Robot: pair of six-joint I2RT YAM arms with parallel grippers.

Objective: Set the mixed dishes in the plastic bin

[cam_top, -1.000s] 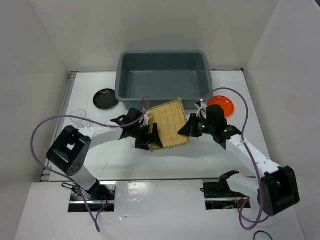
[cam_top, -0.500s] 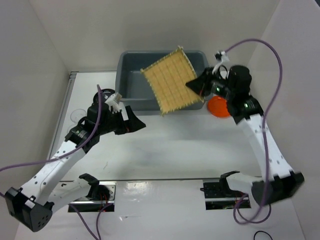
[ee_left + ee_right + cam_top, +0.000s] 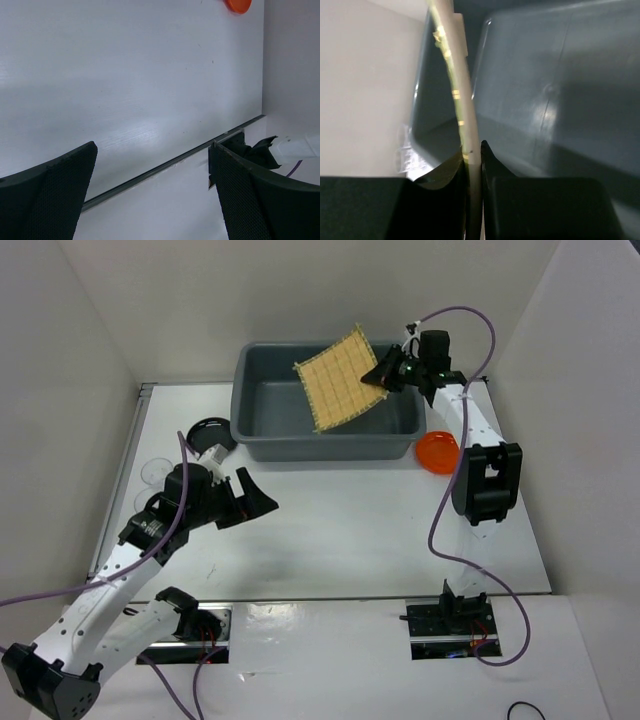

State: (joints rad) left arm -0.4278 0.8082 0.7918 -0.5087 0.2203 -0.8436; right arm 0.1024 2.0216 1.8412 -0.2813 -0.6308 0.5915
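Observation:
To get the mat into the bin, my right gripper should lower the mat near the bin's end by the orange plate first.
My right gripper (image 3: 384,376) is shut on one edge of the tan woven mat (image 3: 336,379) and holds it tilted in the air over the grey plastic bin (image 3: 262,440). In the right wrist view the mat (image 3: 455,95) shows edge-on between my jaws, with the bin's inside (image 3: 560,100) behind it. My left gripper (image 3: 262,498) is open and empty over the bare table, left of centre. The orange plate (image 3: 437,451) lies right of the bin and shows in the left wrist view (image 3: 238,5). The black plate (image 3: 207,427) lies left of the bin. A clear cup (image 3: 152,474) stands by the left arm.
White walls enclose the table on the left, back and right. The right arm reaches up along the bin's right side. A metal strip (image 3: 165,167) marks the table's near edge.
My right gripper has lifted the mat from the table middle up and back over the bin. My left gripper has let go of the mat and pulled back left.

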